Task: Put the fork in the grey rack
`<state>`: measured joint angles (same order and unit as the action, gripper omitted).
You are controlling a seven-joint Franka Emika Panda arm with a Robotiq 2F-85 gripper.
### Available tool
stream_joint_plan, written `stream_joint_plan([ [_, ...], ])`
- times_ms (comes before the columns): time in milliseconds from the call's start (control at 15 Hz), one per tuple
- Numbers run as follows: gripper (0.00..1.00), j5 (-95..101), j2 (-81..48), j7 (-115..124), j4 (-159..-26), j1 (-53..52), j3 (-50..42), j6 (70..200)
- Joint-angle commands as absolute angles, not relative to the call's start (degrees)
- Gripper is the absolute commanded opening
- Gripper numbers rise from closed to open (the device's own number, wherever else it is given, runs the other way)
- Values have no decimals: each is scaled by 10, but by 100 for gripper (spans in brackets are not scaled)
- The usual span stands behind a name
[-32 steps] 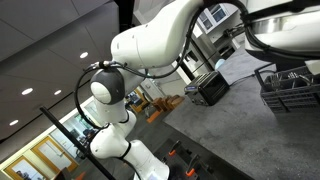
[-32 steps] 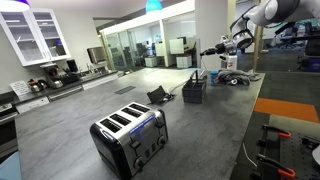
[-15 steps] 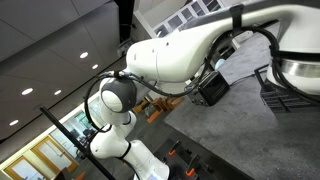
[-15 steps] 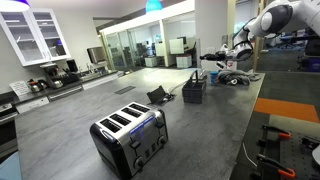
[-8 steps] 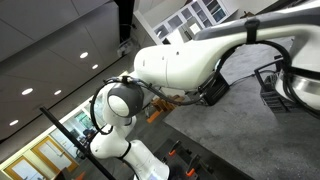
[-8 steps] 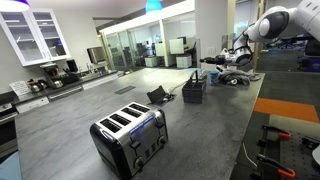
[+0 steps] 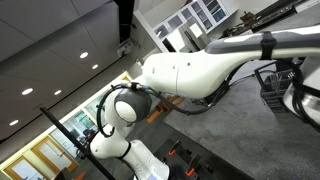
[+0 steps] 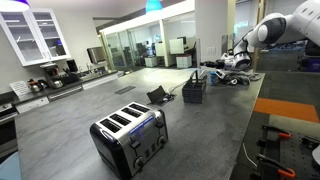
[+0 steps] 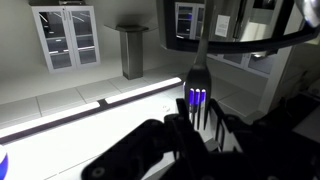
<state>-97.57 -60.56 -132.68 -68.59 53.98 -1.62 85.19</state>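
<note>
My gripper moves down and lowers the fork, stem first, into the rack by its dark frame (image 9: 232, 45) next, since the stem points that way from my closed fingers.
In the wrist view my gripper (image 9: 197, 126) is shut on the fork (image 9: 198, 84). The fork stands upright between the dark fingers (image 9: 170, 128), its slotted head just above them and its thin stem pointing away. In an exterior view the gripper (image 8: 213, 64) hangs a little above and beside the dark grey wire rack (image 8: 193, 90) at the far end of the grey counter. The rack also shows in an exterior view (image 7: 278, 86), partly behind my white arm (image 7: 190, 72). The fork is too small to make out in either exterior view.
A black and silver toaster (image 8: 130, 136) stands at the near middle of the counter (image 8: 80, 120). A small black object (image 8: 158, 96) lies left of the rack. An orange mat (image 8: 290, 108) and equipment sit on the right. White cabinets (image 9: 66, 38) line the far wall.
The arm has moved down. The gripper with the fork has come lower and closer to the rack. The grip on the fork looks unchanged.
</note>
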Motion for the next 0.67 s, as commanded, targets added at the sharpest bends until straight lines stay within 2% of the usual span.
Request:
stream_joint_plan([
  [0, 6, -996, -620, -1319, -669, 530, -29, 854],
  [600, 6, -1036, -636, -1326, -682, 532, -34, 857],
])
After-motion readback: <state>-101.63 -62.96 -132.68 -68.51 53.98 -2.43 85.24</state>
